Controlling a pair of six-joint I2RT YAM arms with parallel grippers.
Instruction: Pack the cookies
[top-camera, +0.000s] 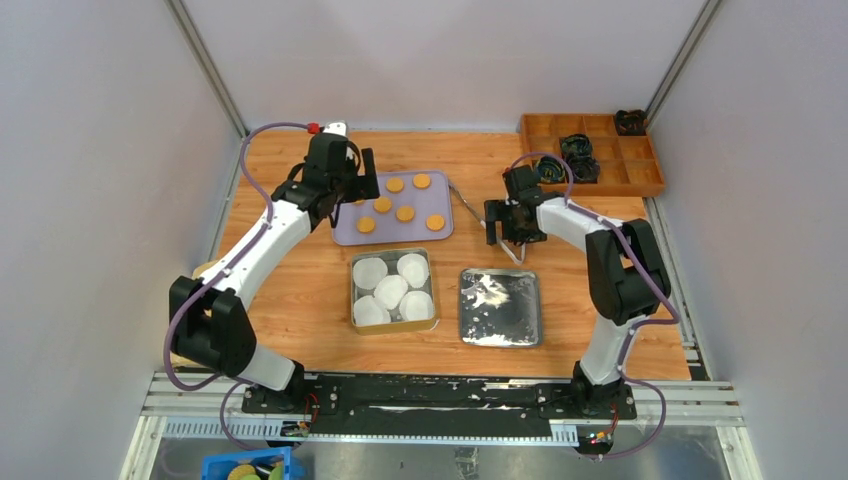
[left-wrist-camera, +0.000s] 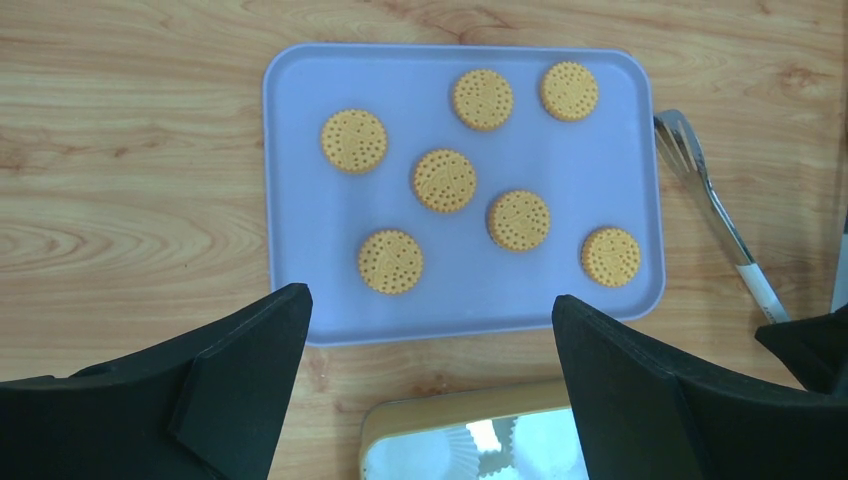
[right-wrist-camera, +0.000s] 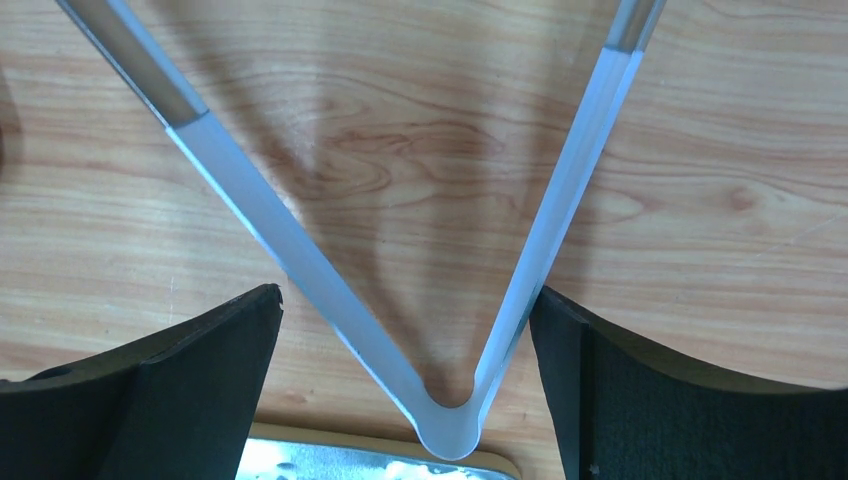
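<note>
My right gripper should next move slightly outward and close its fingers on the white arms of the tongs, because both arms are spread between those fingers.
Several round orange-tan cookies (top-camera: 405, 213) lie on a lavender tray (top-camera: 440, 238) at the back middle of the table; the left wrist view shows the cookies (left-wrist-camera: 444, 180) spread over the tray (left-wrist-camera: 300, 200). My left gripper (top-camera: 362, 188) is open and empty, held above the tray's left part (left-wrist-camera: 428, 300). Metal tongs (top-camera: 468, 207) lie to the right of the tray. My right gripper (top-camera: 503, 228) is open and straddles the tongs' hinged end (right-wrist-camera: 405, 300). Its right finger (right-wrist-camera: 600, 400) touches one arm of the tongs (right-wrist-camera: 300, 250); the left finger stands apart.
A tin (top-camera: 354, 290) holding several white paper liners (top-camera: 391, 290) stands in front of the tray, its rim (left-wrist-camera: 450, 412) low in the left wrist view. Its shiny lid (top-camera: 500, 306) lies to the right. A wooden divided box (top-camera: 590, 150) stands at the back right.
</note>
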